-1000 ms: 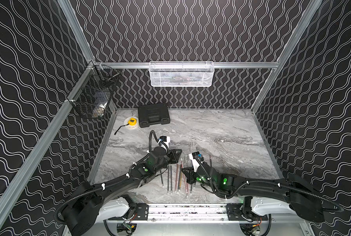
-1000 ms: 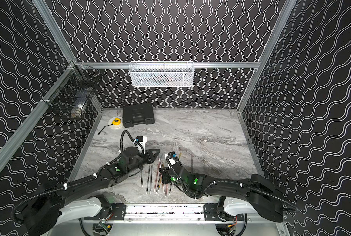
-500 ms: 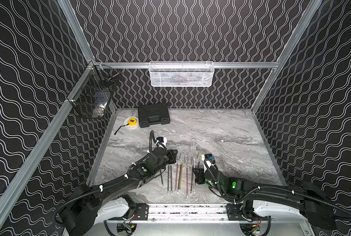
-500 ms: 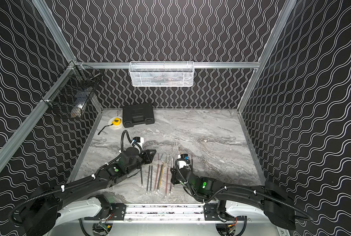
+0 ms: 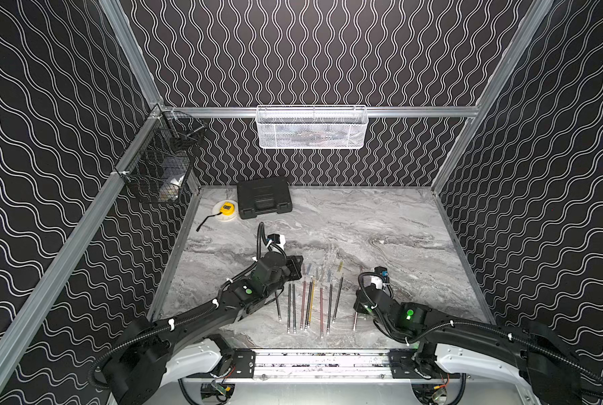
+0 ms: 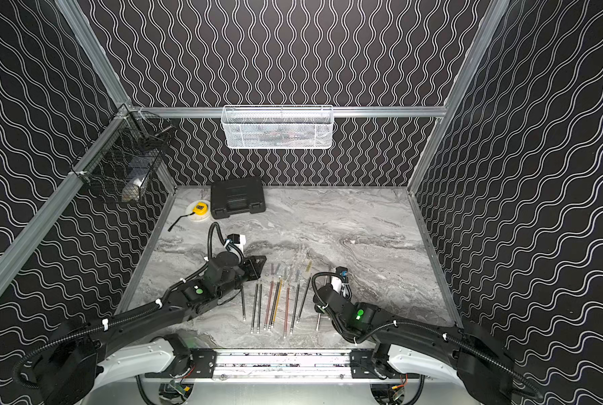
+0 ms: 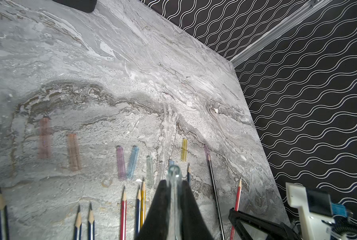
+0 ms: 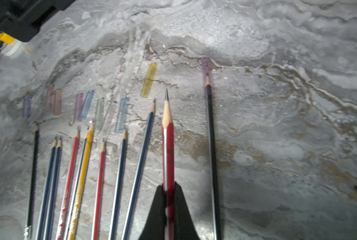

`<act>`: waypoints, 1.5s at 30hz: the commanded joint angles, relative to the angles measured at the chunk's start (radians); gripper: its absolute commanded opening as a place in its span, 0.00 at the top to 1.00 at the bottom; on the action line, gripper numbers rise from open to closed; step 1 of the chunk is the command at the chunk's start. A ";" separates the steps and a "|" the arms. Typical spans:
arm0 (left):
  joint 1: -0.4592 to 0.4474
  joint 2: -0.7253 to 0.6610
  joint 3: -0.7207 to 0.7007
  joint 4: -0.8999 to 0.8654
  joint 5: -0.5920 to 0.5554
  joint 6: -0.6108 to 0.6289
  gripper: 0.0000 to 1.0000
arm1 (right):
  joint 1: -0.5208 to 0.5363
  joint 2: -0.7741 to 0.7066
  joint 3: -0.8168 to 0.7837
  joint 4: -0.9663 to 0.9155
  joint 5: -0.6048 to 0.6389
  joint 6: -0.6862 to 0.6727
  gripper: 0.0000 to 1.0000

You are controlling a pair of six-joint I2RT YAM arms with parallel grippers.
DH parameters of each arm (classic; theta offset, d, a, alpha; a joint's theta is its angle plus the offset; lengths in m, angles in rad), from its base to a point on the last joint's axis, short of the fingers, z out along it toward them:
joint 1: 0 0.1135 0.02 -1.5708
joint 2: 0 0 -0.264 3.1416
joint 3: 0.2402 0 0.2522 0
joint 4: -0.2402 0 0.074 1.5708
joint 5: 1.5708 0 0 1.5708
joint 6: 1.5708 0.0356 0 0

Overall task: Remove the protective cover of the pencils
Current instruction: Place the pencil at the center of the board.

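Observation:
The tip of the red pencil is bare. My right gripper should next move toward the row and down to the tabletop (image 5: 346,305) (image 8: 152,168) beside the nearest blue pencil and let go of the red pencil.
Several pencils (image 5: 308,305) lie side by side near the table's front edge, bare tips pointing away. Loose tinted covers (image 8: 86,106) lie just beyond the tips. My left gripper (image 7: 174,182) is shut on a clear cover (image 7: 174,172) and hovers over the row's far left end (image 5: 298,270). My right gripper (image 8: 169,187) is shut on a red pencil (image 8: 167,135) with a bare tip, held to the right of the row (image 5: 359,310). A black pencil (image 8: 211,145) beside it has a purple cover (image 8: 205,66) on its tip.
At the back left stand a black case (image 5: 263,201) and a yellow tape measure (image 5: 225,210). A white mesh basket (image 5: 310,129) hangs on the back wall and a black wire basket (image 5: 159,171) on the left wall.
My right gripper has pulled the red pencil away to the right and toward the front, out of the clear cover. The left gripper kept the cover and drew back slightly.

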 commanded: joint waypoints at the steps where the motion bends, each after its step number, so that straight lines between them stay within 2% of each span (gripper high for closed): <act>1: 0.002 0.005 0.006 0.014 -0.008 0.003 0.97 | -0.015 0.012 -0.018 -0.014 -0.025 0.035 1.00; 11: 0.003 0.013 0.004 0.023 0.008 0.000 0.98 | -0.034 0.086 -0.039 0.064 -0.078 0.036 1.00; 37: 0.003 0.001 -0.008 0.031 0.012 -0.004 0.98 | -0.062 0.354 0.080 0.139 -0.163 0.000 1.00; 42: 0.002 -0.005 -0.010 0.029 0.010 -0.003 0.98 | -0.068 0.367 0.084 0.143 -0.174 -0.003 0.88; 45: 0.002 -0.009 -0.011 0.026 0.009 -0.002 0.98 | -0.070 0.373 0.085 0.148 -0.175 -0.003 0.85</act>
